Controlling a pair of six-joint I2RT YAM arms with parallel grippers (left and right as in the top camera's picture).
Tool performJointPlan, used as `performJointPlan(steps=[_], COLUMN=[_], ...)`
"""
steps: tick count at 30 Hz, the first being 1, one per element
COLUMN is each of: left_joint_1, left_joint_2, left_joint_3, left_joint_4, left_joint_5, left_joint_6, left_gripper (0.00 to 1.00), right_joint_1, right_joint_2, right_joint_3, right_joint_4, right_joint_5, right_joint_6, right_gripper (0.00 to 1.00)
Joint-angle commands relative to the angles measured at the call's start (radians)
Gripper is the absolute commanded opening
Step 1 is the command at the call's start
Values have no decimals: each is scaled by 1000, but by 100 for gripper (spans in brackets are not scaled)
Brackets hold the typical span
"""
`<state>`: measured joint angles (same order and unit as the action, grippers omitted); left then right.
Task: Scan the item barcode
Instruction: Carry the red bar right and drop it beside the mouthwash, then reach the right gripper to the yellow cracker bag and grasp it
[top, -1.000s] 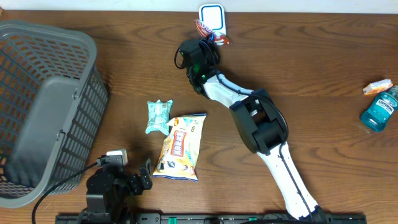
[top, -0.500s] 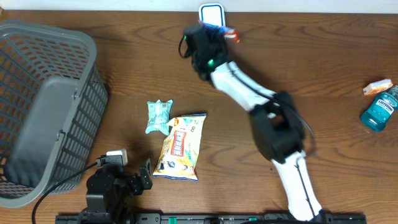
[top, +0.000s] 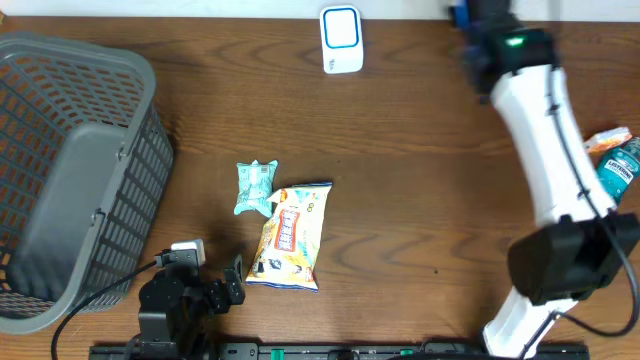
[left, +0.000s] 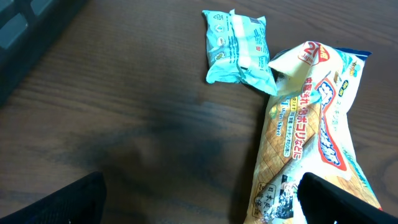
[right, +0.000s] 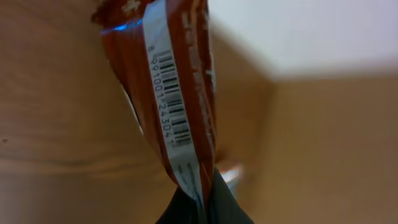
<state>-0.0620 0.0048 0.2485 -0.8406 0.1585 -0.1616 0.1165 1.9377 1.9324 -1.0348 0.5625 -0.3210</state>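
Note:
The table beside the orange packet is bare. My right gripper will next bring the red packet (right: 180, 93) back from the table's far edge and release it there, beside the orange packet.
A red packet (right: 180, 93) with a white barcode strip hangs pinched between my right gripper's (right: 205, 202) shut fingers in the right wrist view. From overhead, the right gripper (top: 472, 20) is at the table's far edge, well right of the white, blue-framed scanner (top: 341, 38); the packet is hidden there. My left gripper (left: 205, 208) stands open low over the table, its dark fingertips (left: 68, 202) wide apart and nothing between them. It rests at the near left edge (top: 195, 290).
A grey basket (top: 70, 170) fills the left side. A teal packet (top: 255, 187) and a yellow snack bag (top: 290, 235) lie mid-table, just ahead of the left gripper. A blue mouthwash bottle (top: 612, 178) and an orange packet (top: 607, 140) lie at the right edge.
My right arm has swung from in front of the scanner far to the right along the back edge, carrying the red packet. The left arm has not moved.

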Motion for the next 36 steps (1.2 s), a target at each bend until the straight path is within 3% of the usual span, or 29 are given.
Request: performJointPlan(steps=[1,8,13,14,15,17,19,22,23,25,27,36], left_joint_1=[-4,-4,-4,-4,-4,-4,-4,-4,-4,-4,-4,-4], left_joint_2=[0,0,0,0,0,0,0,0,0,0,0,0], left_joint_3=[-18,-18,-18,-18,-18,-18,-18,-18,-18,-18,-18,-18], left_joint_4=[-45,-45,-45,-45,-45,-45,-45,-45,-45,-45,-45,-45], left_joint_5=[6,6,6,6,6,6,6,6,6,6,6,6], left_joint_6=[-9,-9,-9,-9,-9,-9,-9,-9,-9,-9,-9,-9], left_gripper=[97,98,98,98,98,98,98,98,98,98,98,98], right_joint_1=[-119,-346,-480,-500,-518,-540,-550,-539,-531,-504,-454,-49], right_joint_2=[63,181,229,226,217,194,149,64,37,-19,-71,-130], right_joint_3=[-27,-91,-91,-89,-85,-80,-80,-80,-80,-80,-80,-82], right_joint_4=[-56,-5,14,14,11,5,1,2,1,-6,-19,-214], right_joint_5=[-153,-146,-220,-262,-312,-399,-528,-734,-794,-923,-1036,-1088], right_joint_6=[452,536,560,560,560,560,560,560,560,560,560,721], right_gripper=[1,8,1,13,18,21,34,58,70,80,99,99])
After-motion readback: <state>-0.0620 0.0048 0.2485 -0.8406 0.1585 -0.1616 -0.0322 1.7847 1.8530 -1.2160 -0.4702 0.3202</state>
